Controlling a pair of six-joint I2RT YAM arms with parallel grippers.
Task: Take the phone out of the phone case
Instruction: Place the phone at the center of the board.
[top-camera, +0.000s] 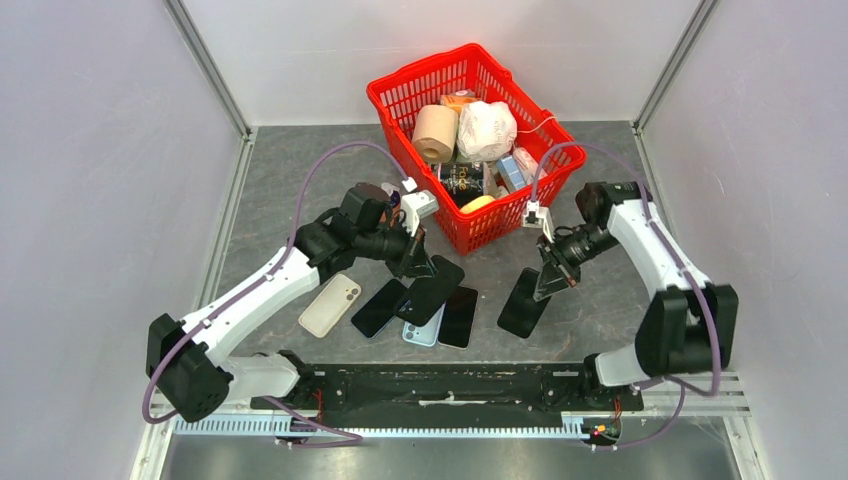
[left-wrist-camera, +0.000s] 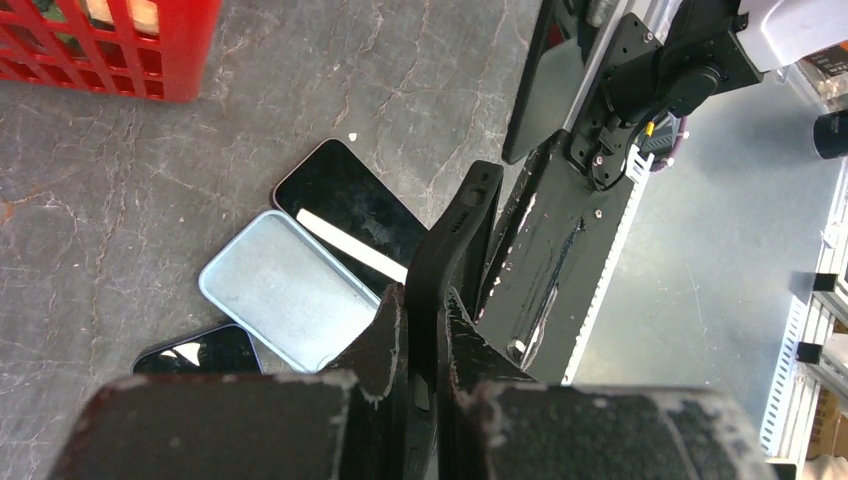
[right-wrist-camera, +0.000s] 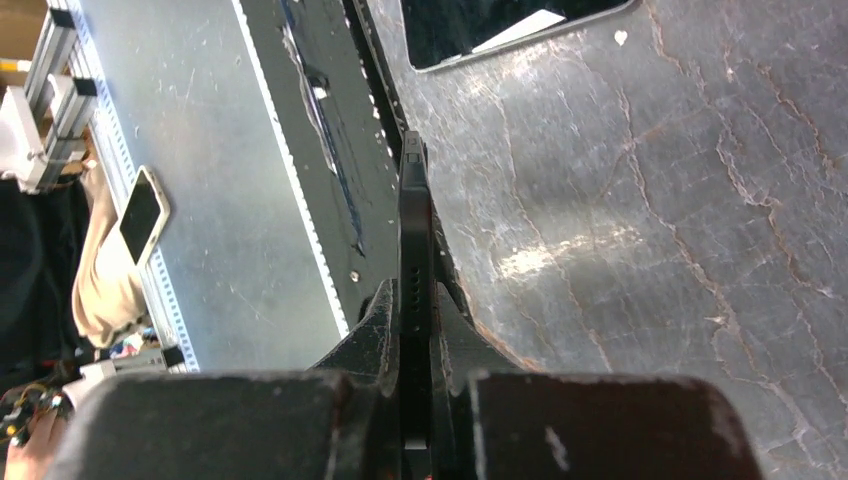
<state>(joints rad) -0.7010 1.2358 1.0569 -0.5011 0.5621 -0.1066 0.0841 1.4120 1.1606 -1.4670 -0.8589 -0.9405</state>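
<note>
I should next lower the black phone, apart from the case, with my right gripper to the right in the top view, onto empty table away from the pile of phones.
My left gripper (top-camera: 413, 262) (left-wrist-camera: 425, 312) is shut on a black phone case (top-camera: 433, 288) (left-wrist-camera: 457, 235), held edge-on above the pile of phones; its slightly bent rim and side cut-outs show in the left wrist view. My right gripper (top-camera: 552, 272) (right-wrist-camera: 413, 312) is shut on a black phone (top-camera: 524, 302) (right-wrist-camera: 413, 230), also held edge-on, with its row of speaker holes showing between the fingers. The phone hangs tilted over the table, well to the right of the case and apart from it.
On the table under the left gripper lie a cream case (top-camera: 330, 305), a black phone (top-camera: 378, 307), a light blue case (top-camera: 424, 330) (left-wrist-camera: 285, 290) and another black phone (top-camera: 460, 316) (left-wrist-camera: 350, 210). A red basket (top-camera: 391, 95) of groceries stands behind.
</note>
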